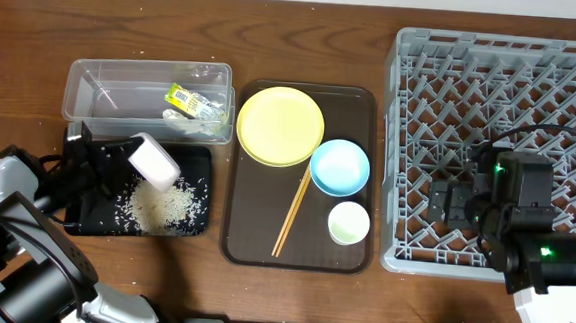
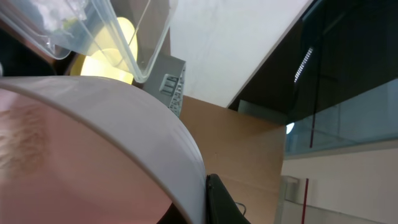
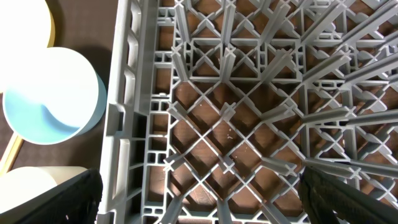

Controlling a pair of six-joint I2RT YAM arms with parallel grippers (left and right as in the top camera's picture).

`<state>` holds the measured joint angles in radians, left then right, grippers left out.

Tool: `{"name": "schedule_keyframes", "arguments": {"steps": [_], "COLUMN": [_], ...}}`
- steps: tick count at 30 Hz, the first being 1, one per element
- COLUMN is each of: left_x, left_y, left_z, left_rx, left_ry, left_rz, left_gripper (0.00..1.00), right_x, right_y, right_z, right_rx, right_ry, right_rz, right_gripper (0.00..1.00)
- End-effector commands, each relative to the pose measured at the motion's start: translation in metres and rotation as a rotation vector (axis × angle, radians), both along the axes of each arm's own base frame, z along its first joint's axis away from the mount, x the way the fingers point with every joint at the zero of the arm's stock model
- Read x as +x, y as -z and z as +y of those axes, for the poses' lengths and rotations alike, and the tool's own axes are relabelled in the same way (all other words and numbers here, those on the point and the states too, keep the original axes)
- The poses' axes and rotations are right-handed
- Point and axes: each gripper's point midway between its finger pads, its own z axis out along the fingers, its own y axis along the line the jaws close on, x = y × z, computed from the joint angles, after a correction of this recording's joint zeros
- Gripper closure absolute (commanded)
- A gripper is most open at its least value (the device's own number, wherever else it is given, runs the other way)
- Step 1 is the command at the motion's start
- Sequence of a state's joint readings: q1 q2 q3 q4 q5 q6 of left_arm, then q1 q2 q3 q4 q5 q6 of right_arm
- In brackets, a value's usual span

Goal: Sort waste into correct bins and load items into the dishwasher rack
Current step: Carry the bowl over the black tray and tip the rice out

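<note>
The robot's left hand is going to swing next over the bare corner of the brown tray beside the chopsticks, turn the bowl upright, lower it and let it go, with rice in the black tray.
My left gripper is shut on the white bowl and holds it tipped over the shallow black tray. Loose white rice lies in that tray. In the left wrist view the bowl fills the lower left of the frame, with one finger against its rim. The green-and-yellow wrapper lies in the clear tub. The yellow plate, light blue bowl, cup and chopsticks are on the brown tray. My right gripper is open and empty above the grey rack, near its left wall.
The right wrist view shows the blue bowl and the cup just outside the rack's left wall. The clear tub stands directly behind the black tray. The brown tray lies between the bins and the rack.
</note>
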<state>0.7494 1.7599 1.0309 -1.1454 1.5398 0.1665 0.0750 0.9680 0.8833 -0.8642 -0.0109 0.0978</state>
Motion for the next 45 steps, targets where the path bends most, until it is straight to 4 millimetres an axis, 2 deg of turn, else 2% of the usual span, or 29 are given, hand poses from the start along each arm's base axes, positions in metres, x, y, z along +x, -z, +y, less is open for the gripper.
{"name": "schedule_keyframes", "arguments": {"steps": [1, 5, 10, 15, 24, 26, 29, 32, 35, 39, 45], "left_x": [0.001, 0.001, -0.004, -0.01, -0.009, -0.007, -0.004, -0.001, -0.002, -0.007, -0.009], "left_y": [-0.004, -0.004, 0.007, 0.019, 0.017, 0.013, 0.006, -0.006, -0.001, 0.013, -0.002], "left_z": [0.001, 0.001, -0.003, -0.006, -0.005, -0.004, -0.003, -0.002, -0.002, -0.004, -0.009], "left_rx": [0.02, 0.126, 0.317, 0.398, 0.388, 0.324, 0.137, 0.031, 0.129, 0.183, 0.181], "left_ry": [-0.011, 0.002, 0.062, 0.119, 0.11, 0.084, 0.034, -0.005, 0.016, 0.058, 0.047], "left_rz": [-0.069, -0.185, -0.315, -0.314, -0.319, -0.274, -0.111, -0.084, -0.156, -0.1, -0.191], "left_gripper": [0.94, 0.94, 0.94, 0.94, 0.94, 0.94, 0.94, 0.94, 0.94, 0.94, 0.94], "right_x": [0.003, 0.003, 0.003, 0.003, 0.003, 0.003, 0.003, 0.003, 0.003, 0.003, 0.003], "right_y": [-0.008, -0.008, -0.008, -0.008, -0.008, -0.008, -0.008, -0.008, -0.008, -0.008, -0.008], "right_z": [-0.002, -0.002, -0.002, -0.002, -0.002, -0.002, -0.002, -0.002, -0.003, -0.002, -0.002], "right_rx": [0.0, 0.0, -0.001, -0.001, -0.001, -0.001, -0.001, -0.001, -0.001, -0.001, -0.001], "right_ry": [0.003, 0.003, 0.003, 0.003, 0.003, 0.003, 0.003, 0.003, 0.003, 0.003, 0.003], "right_rz": [-0.021, -0.02, -0.021, -0.021, -0.02, -0.02, -0.02, -0.02, -0.02, -0.02, -0.02], "right_gripper": [0.01, 0.01, 0.01, 0.01, 0.01, 0.01, 0.01, 0.01, 0.01, 0.01, 0.01]}}
